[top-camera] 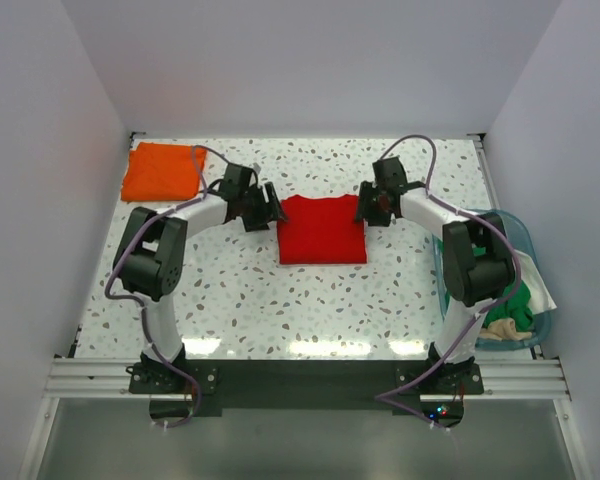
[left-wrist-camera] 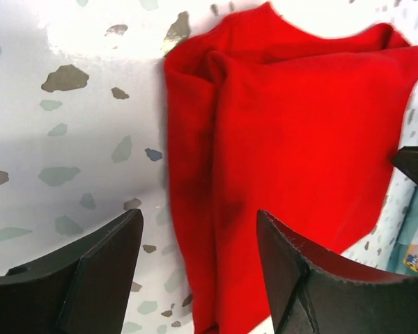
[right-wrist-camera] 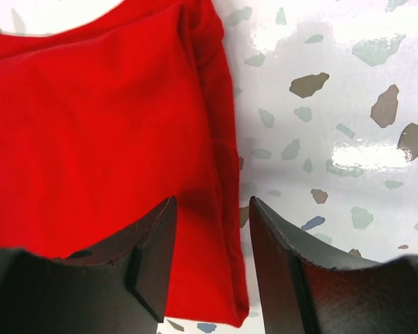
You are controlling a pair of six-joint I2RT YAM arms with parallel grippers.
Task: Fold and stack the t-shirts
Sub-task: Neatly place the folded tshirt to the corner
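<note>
My open left gripper lowers around the red t-shirt's folded edge facing the orange t-shirt next, since that edge lies below, between the gripper's spread fingers.
A red t-shirt lies folded into a square on the middle of the table. My left gripper is open at its upper left edge, the jaws straddling the folded left edge. My right gripper is open at its upper right edge, the jaws straddling the folded right edge. An orange t-shirt lies folded at the far left corner. A green t-shirt lies crumpled in the tub at the right.
A translucent teal tub stands at the right table edge, holding the green cloth and a beige cloth. White walls enclose the table on three sides.
</note>
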